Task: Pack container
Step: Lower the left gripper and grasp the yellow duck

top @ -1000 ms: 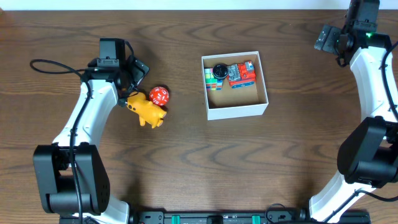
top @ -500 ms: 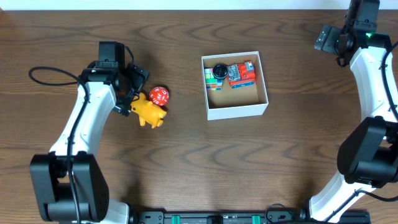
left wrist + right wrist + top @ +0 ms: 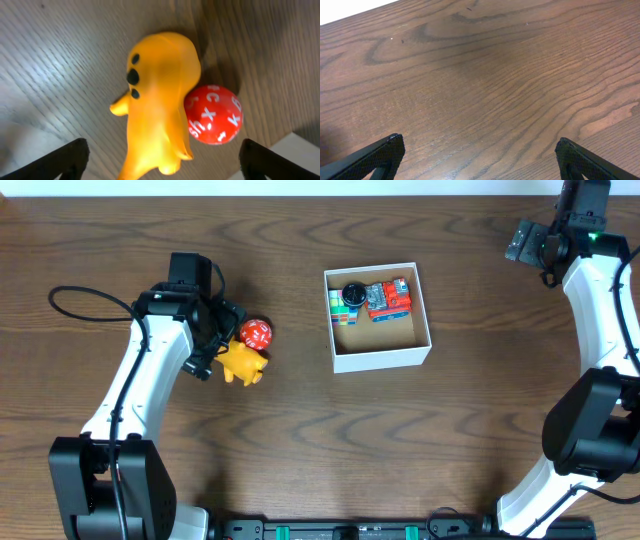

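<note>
I need to lower my left gripper toward the yellow toy's end with the face, onto the toy's body just below the face (image 3: 237, 362) (image 3: 155, 108), because its open fingers are still on both sides of the toy's lower end.
The container (image 3: 380, 350), a square white cardboard box with a brown inside, sits mid-table and holds a black round toy (image 3: 353, 293), a multicoloured cube (image 3: 340, 311) and a red-blue toy (image 3: 388, 298) along its far wall. A yellow ghost-shaped toy (image 3: 241, 363) (image 3: 157, 100) lies on the table touching a red ball with white letters (image 3: 256, 334) (image 3: 214, 114). My left gripper (image 3: 215, 340) (image 3: 162, 160) is open, its fingers straddling the yellow toy's lower end. My right gripper (image 3: 530, 242) (image 3: 480, 155) is open and empty at the far right, over bare wood.
A black cable (image 3: 85, 290) loops beside the left arm. The table is dark brown wood (image 3: 320, 440). A pale edge runs along the far side of the table (image 3: 300, 188).
My left gripper has moved slightly right and toward the front, coming over the yellow toy so that its fingers straddle it. The toys, the box and the right arm have not moved.
</note>
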### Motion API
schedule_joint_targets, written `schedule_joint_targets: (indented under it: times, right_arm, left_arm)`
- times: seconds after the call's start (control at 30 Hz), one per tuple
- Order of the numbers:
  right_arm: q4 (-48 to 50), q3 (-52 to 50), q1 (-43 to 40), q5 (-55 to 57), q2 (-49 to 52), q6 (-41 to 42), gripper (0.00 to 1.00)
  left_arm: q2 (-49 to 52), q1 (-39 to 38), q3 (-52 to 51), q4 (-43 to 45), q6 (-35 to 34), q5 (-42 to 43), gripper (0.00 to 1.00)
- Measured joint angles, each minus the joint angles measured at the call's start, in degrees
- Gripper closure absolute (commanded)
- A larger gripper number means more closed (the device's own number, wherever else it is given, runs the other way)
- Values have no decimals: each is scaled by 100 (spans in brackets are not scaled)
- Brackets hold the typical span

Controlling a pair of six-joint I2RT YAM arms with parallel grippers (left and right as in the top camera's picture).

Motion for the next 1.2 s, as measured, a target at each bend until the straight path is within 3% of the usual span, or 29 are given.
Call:
schedule_joint_targets:
  times: [0.1, 1.2]
  right_arm:
    - [-2, 0, 0, 0, 0, 0, 1]
    - [-2, 0, 0, 0, 0, 0, 1]
  left_arm:
    - [0, 0, 0, 13, 11, -155, 26]
    - [317, 0, -387, 817, 33, -822, 24]
